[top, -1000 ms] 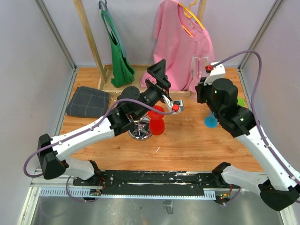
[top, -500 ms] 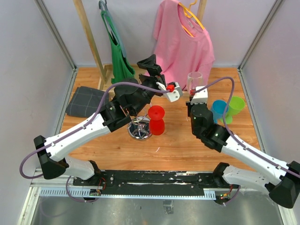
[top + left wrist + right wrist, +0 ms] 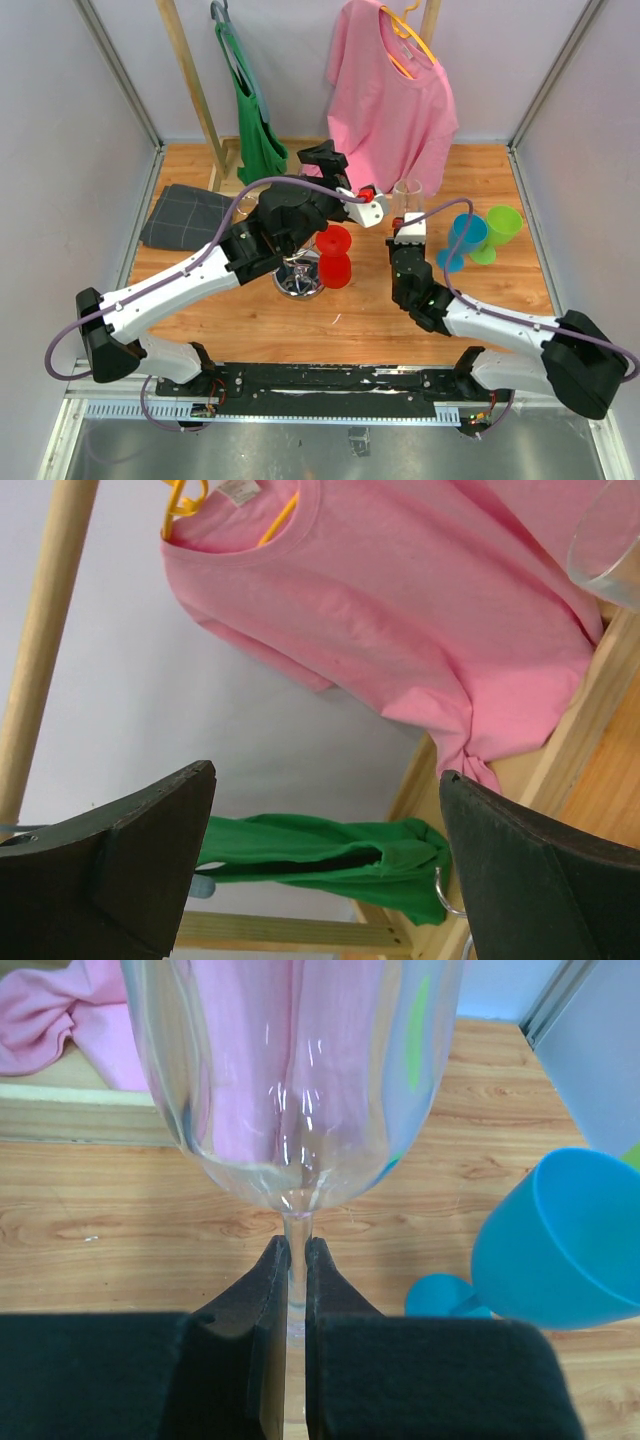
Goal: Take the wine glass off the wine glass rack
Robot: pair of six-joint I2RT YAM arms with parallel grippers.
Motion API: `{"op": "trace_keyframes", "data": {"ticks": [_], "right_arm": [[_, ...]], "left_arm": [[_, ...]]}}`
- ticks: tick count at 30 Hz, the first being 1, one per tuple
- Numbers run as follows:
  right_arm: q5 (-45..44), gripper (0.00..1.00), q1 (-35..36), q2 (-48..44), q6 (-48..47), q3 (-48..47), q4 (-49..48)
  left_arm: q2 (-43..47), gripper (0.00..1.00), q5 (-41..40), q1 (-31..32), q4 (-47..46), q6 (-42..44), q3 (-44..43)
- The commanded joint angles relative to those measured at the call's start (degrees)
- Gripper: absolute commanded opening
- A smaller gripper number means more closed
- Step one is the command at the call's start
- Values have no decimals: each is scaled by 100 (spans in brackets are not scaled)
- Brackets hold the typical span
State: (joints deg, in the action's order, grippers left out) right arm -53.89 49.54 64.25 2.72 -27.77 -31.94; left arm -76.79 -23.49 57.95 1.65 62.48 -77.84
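Observation:
The robot's right gripper needs to go down and away from the blue cup next, to stand the glass (image 3: 407,193) on the bare wood between that cup and the red goblet.
The clear wine glass (image 3: 407,193) stands upright in my right gripper (image 3: 408,213), off to the right of the rack. In the right wrist view the fingers (image 3: 270,1290) are shut on its thin stem (image 3: 296,1260), with the bowl (image 3: 295,1070) above them. The chrome rack's round base (image 3: 299,283) shows under my left arm; its post and rings are mostly hidden. My left gripper (image 3: 325,156) is raised above the rack, open and empty. In the left wrist view the gripper (image 3: 325,780) points at the hanging clothes, and the glass rim (image 3: 610,540) is at the top right.
A red goblet (image 3: 333,255) hangs upside down from the rack. A blue cup (image 3: 465,238) and a green cup (image 3: 497,230) are right of the glass. A pink shirt (image 3: 390,90) and a green garment (image 3: 255,120) hang at the back. A folded grey cloth (image 3: 187,216) lies at the left.
My right arm has come down with the glass held in it. My left gripper settled slightly lower, still open.

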Motion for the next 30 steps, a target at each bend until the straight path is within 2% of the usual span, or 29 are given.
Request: {"op": "trace_keyframes", "data": {"ticks": [1,7,10,16,30], "right_arm": [[-320,1,96,400,-52,293,-1573],[-419,1,92,1137,-45,574,-2544],[-446,1,91,1761,-160,645,-3353],[-656,1,100,3181,-1014,750,-5743],[-729,1,111,3920,-676,514,-5814]], "left_arm": [[93,99,30,28,-94,-174,138],[56,99,111,-12,-89,-183,191],[33,99,150,-60,-65,-200,196],[-6,99,255,-183,-47,-299,247],[-108,99,363,-293,-151,-400,409]]}}
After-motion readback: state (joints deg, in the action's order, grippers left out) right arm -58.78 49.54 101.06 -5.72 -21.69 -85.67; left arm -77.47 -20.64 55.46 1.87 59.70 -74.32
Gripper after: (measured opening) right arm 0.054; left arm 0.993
